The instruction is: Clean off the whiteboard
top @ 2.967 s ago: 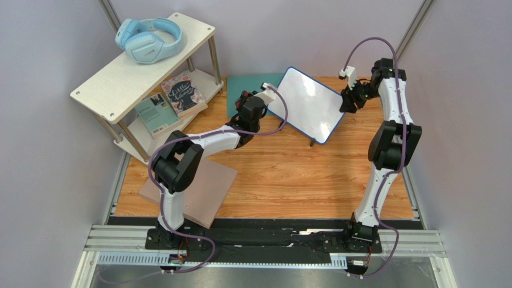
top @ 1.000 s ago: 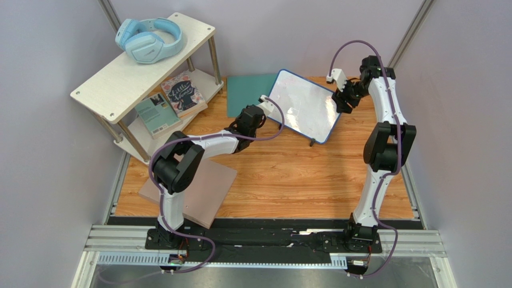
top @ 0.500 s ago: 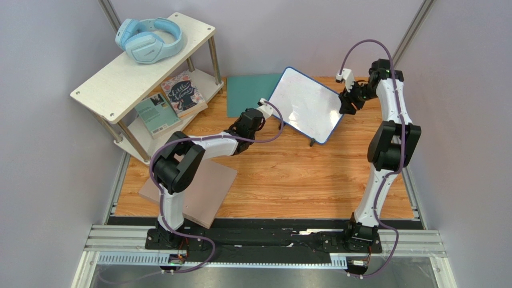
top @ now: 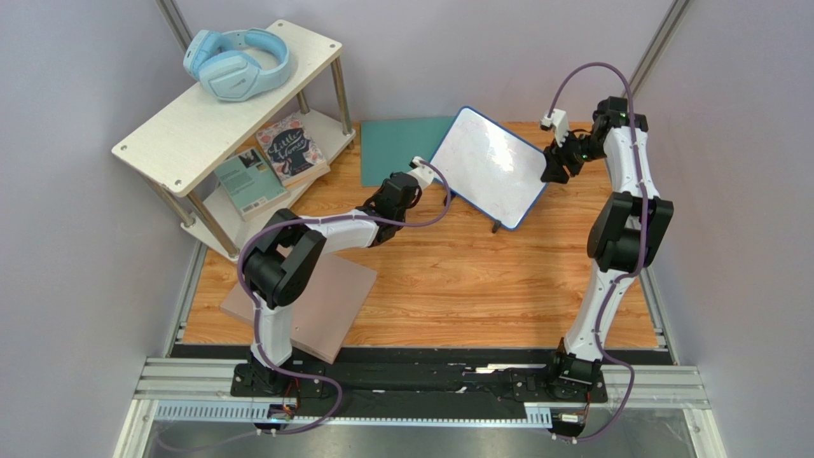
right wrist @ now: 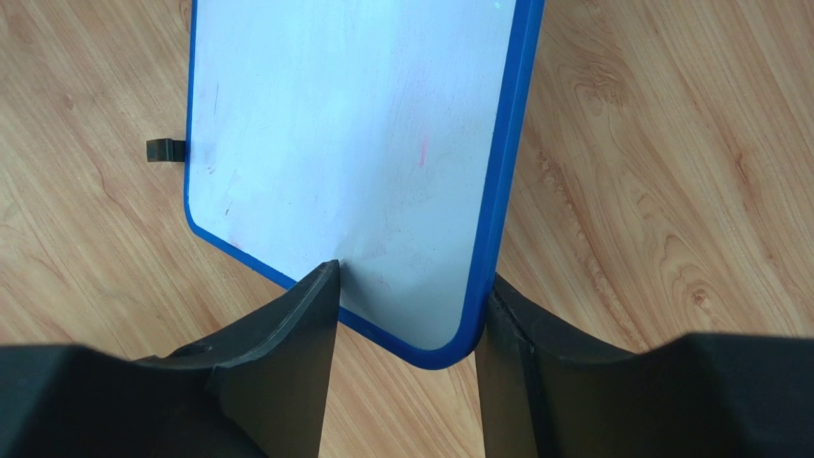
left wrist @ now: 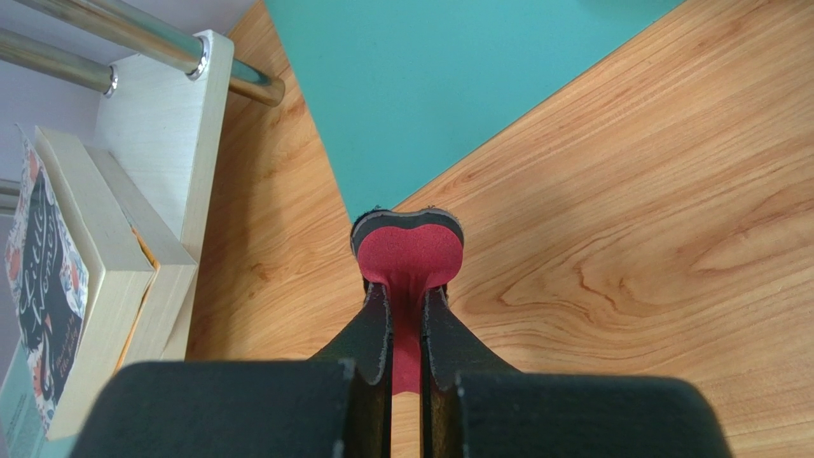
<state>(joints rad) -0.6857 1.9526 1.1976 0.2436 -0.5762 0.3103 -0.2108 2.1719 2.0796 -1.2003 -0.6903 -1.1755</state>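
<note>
My left gripper turns and shifts toward the whiteboard [top: 487, 164], over bare wood [top: 420, 216] beside its foot, next, to release the eraser pad, since only faint smudges remain.
The whiteboard [top: 487, 164] has a blue frame and leans tilted at the back of the table. Only faint reddish smudges show on its face [right wrist: 353, 143]. My right gripper [top: 556, 162] is letting go of its right corner. In the right wrist view my right gripper [right wrist: 411, 281] has one finger on the white face and the other against the blue edge. My left gripper [top: 399, 191] is low, left of the board and apart from it. It [left wrist: 408, 291] is shut on a red felt eraser pad [left wrist: 409, 250] that sticks out past the fingertips over the wood.
A teal mat [top: 396, 143] lies behind the left gripper. A shelf [top: 220, 95] at the back left carries blue headphones [top: 237, 62] and books [top: 277, 157]. A pinkish-tan board [top: 325, 296] overhangs the table's near left. The whiteboard's black foot [top: 497, 227] rests on the wood.
My right gripper has swung right with the whiteboard's corner, turning the board. My left gripper pulled back from the board's left edge earlier and has come down lower.
</note>
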